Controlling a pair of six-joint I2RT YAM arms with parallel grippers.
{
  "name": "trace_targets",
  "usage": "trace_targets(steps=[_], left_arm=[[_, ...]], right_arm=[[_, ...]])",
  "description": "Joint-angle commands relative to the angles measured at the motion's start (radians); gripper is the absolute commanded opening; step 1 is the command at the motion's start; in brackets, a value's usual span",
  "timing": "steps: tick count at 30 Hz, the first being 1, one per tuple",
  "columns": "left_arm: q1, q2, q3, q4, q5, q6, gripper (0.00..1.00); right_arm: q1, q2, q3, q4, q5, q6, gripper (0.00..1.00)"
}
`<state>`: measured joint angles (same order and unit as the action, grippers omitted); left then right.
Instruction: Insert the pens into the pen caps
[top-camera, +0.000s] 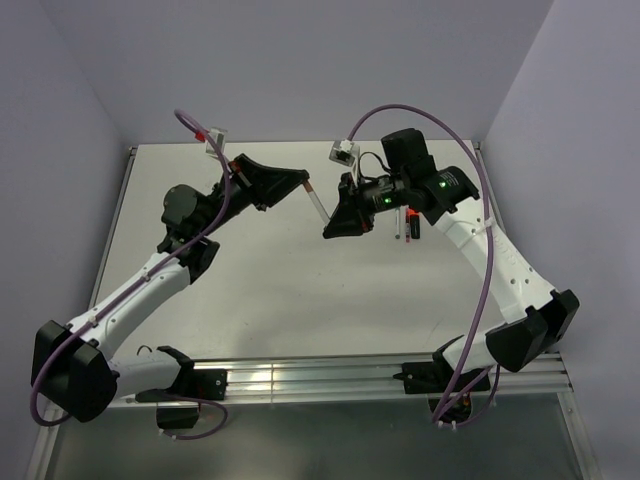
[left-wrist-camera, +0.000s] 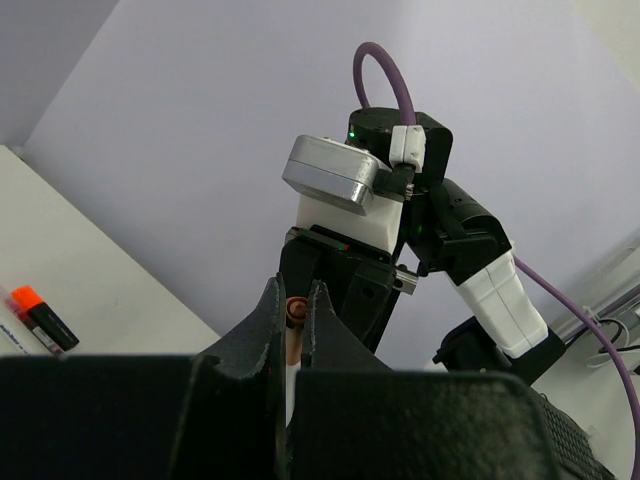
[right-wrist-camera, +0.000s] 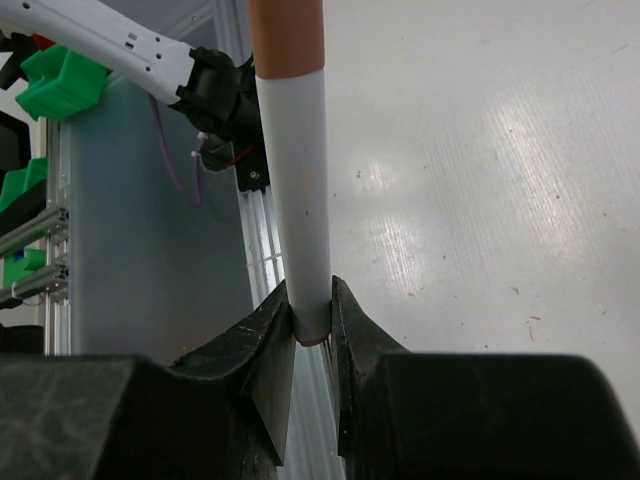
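Observation:
The right gripper moves to the right in the top view and down to the tabletop beside the other pens next. It then releases the white pen (top-camera: 318, 205) because it's capped.
A thin white pen (top-camera: 318, 205) hangs in the air between my two grippers. My right gripper (top-camera: 329, 230) is shut on its lower end; in the right wrist view the pen (right-wrist-camera: 298, 200) rises from between the fingertips (right-wrist-camera: 312, 322). A brownish-red cap (right-wrist-camera: 287, 35) sits on the pen's far end. My left gripper (top-camera: 302, 181) is shut on that cap (left-wrist-camera: 294, 311), whose round end shows between its fingers. The black marker with an orange tip (left-wrist-camera: 40, 314) lies on the table; it also shows in the top view (top-camera: 411, 224), beside another thin pen (top-camera: 398, 224).
The right arm's wrist and camera (left-wrist-camera: 335, 180) fill the middle of the left wrist view, close to my left fingers. An aluminium rail (top-camera: 300, 380) runs along the table's near edge. Green clamps (right-wrist-camera: 55, 85) sit beyond that edge.

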<state>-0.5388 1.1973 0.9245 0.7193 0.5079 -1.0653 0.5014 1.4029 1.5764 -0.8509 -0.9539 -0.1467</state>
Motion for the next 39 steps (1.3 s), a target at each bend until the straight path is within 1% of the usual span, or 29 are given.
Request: trace_targets(steps=[1, 6, 8, 9, 12, 14, 15, 17, 18, 21, 23, 24, 25, 26, 27, 29, 30, 31, 33, 35, 37, 39], left_arm=[[-0.035, 0.03, -0.029, -0.199, 0.274, -0.016, 0.0], [-0.029, 0.019, -0.027, -0.225, 0.251, 0.01, 0.01], [-0.023, 0.022, -0.007, -0.259, 0.247, 0.027, 0.07], [-0.02, 0.022, 0.0, -0.265, 0.242, 0.034, 0.16], [0.006, 0.024, 0.034, -0.262, 0.233, 0.06, 0.29], [0.032, 0.024, 0.069, -0.261, 0.228, 0.074, 0.34], [0.042, 0.028, 0.082, -0.261, 0.23, 0.08, 0.39], [0.072, 0.031, 0.112, -0.262, 0.233, 0.085, 0.45], [0.082, 0.034, 0.123, -0.267, 0.231, 0.094, 0.53], [0.118, 0.03, 0.152, -0.261, 0.239, 0.106, 0.65], [0.143, 0.027, 0.174, -0.283, 0.248, 0.129, 0.7], [0.149, 0.025, 0.18, -0.328, 0.253, 0.169, 0.72], [0.154, 0.019, 0.183, -0.351, 0.256, 0.191, 0.73], [0.164, 0.015, 0.183, -0.371, 0.256, 0.214, 0.74], [0.169, -0.002, 0.183, -0.398, 0.251, 0.263, 0.75], [0.178, -0.019, 0.177, -0.478, 0.236, 0.312, 0.77], [0.177, -0.033, 0.172, -0.498, 0.235, 0.349, 0.8], [0.177, -0.038, 0.169, -0.515, 0.233, 0.358, 0.86], [0.177, -0.05, 0.155, -0.547, 0.239, 0.373, 0.99], [0.177, -0.057, 0.134, -0.549, 0.233, 0.373, 0.99], [0.177, -0.061, 0.122, -0.546, 0.228, 0.364, 0.99], [0.178, -0.058, 0.12, -0.56, 0.225, 0.366, 0.99]], right_arm=[[-0.001, -0.059, 0.03, 0.342, -0.013, 0.007, 0.0], [-0.003, -0.055, 0.037, 0.343, 0.021, 0.039, 0.0], [-0.004, -0.048, 0.031, 0.343, 0.032, 0.056, 0.0], [-0.007, -0.048, 0.019, 0.343, 0.033, 0.062, 0.0], [-0.012, -0.048, -0.025, 0.346, 0.035, 0.076, 0.0], [-0.015, -0.056, -0.047, 0.351, 0.038, 0.079, 0.0], [-0.015, -0.058, -0.062, 0.355, 0.037, 0.082, 0.0], [-0.023, -0.059, -0.072, 0.361, 0.038, 0.093, 0.0], [-0.024, -0.056, -0.078, 0.362, 0.037, 0.096, 0.0], [-0.035, -0.055, -0.101, 0.368, 0.041, 0.113, 0.0], [-0.046, -0.05, -0.118, 0.372, 0.044, 0.136, 0.0], [-0.05, -0.048, -0.136, 0.374, 0.052, 0.145, 0.0], [-0.06, -0.042, -0.148, 0.377, 0.084, 0.145, 0.0], [-0.081, -0.038, -0.16, 0.375, 0.102, 0.198, 0.0], [-0.093, -0.03, -0.183, 0.372, 0.122, 0.217, 0.0], [-0.133, -0.01, -0.222, 0.363, 0.161, 0.269, 0.0], [-0.177, -0.001, -0.251, 0.351, 0.184, 0.271, 0.0], [-0.194, 0.025, -0.257, 0.305, 0.211, 0.265, 0.0], [-0.228, 0.056, -0.259, 0.251, 0.306, 0.219, 0.0], [-0.239, 0.109, -0.256, 0.194, 0.383, 0.184, 0.0], [-0.257, 0.166, -0.243, 0.153, 0.412, 0.164, 0.0], [-0.27, 0.2, -0.243, 0.144, 0.489, 0.157, 0.0]])
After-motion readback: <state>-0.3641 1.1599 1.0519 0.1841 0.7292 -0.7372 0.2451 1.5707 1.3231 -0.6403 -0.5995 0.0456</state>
